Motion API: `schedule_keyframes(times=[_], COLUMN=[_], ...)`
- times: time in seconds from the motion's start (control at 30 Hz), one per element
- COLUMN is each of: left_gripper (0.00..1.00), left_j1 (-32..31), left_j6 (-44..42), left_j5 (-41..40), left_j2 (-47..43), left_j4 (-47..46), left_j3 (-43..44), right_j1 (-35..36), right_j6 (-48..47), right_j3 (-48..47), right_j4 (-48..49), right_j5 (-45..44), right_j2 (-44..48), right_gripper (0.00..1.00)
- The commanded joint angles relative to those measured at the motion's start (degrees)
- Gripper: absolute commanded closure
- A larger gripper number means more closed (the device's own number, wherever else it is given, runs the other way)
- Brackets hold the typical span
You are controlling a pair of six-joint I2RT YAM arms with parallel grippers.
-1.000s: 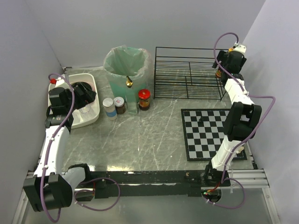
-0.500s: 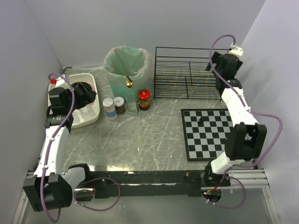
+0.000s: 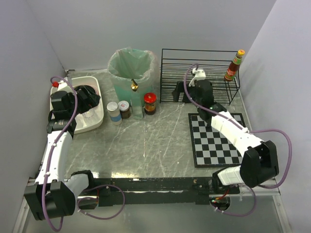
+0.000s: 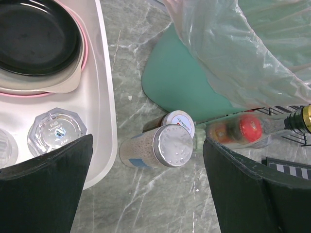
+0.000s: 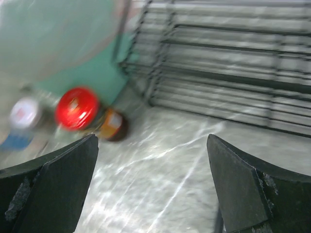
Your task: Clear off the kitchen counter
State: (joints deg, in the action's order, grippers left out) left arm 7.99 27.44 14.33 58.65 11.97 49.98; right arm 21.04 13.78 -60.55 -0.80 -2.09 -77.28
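The bottle still clutters the counter, so next I need to move my right gripper to the left in the top view, past the red-lidded jar and around the gold-topped clear bottle's body (image 3: pixel 137 104).
The kitchen counter (image 3: pixel 155 141) is grey marble with white veins. In front of the green bin stand a silver-lidded shaker (image 3: pixel 113 112) (image 4: pixel 155 147), a small brown jar with a white lid (image 3: pixel 124 109) (image 4: pixel 177 121) and a red-lidded jar (image 3: pixel 150 103) (image 5: pixel 77 109). My left gripper (image 3: pixel 90 99) (image 4: pixel 146 194) hangs open at the white tub's right edge, the shaker showing between its fingers from above. My right gripper (image 3: pixel 179 92) (image 5: pixel 153 194) is open and empty above bare counter in front of the rack, pointing toward the red-lidded jar.
The white tub (image 3: pixel 99 116) holds a black bowl (image 4: pixel 36 36), a pink plate and glasses. A bag-lined bin (image 3: pixel 132 68) stands behind the jars. A sauce bottle (image 3: pixel 234 65) stands at the right end of the black wire rack (image 3: pixel 194 63). A checkered mat (image 3: pixel 218 141) lies at right.
My right arm has swung left from the back right corner to the front of the rack, uncovering the sauce bottle there. The left arm has not moved.
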Motion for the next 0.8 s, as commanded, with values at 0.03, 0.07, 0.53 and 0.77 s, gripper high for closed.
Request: schedule_keyframes(times=[0.03, 0.07, 0.53, 0.77], left_gripper=[0.01, 0.01, 0.01, 0.01], left_j1=[-0.25, -0.25, -0.25, -0.25], left_j6=[-0.55, -0.55, -0.63, -0.63], left_j5=[1.14, 1.14, 1.67, 2.02], left_j2=[-0.73, -0.73, -0.47, -0.38], left_j4=[-0.63, -0.54, -0.8, -0.89], left_j3=[1.53, 1.53, 1.44, 1.44], right_j1=[4.0, 5.66, 22.99, 27.65], right_j6=[-1.99, -2.44, 1.24, 1.6], right_j3=[5.96, 6.93, 0.97, -6.67], right_j4=[13.26, 15.28, 19.34, 19.43], right_j5=[9.64, 10.08, -5.21, -11.09], right_j2=[2.39, 2.83, -6.04, -15.0], right_gripper=[0.0, 0.0, 0.0, 0.0])
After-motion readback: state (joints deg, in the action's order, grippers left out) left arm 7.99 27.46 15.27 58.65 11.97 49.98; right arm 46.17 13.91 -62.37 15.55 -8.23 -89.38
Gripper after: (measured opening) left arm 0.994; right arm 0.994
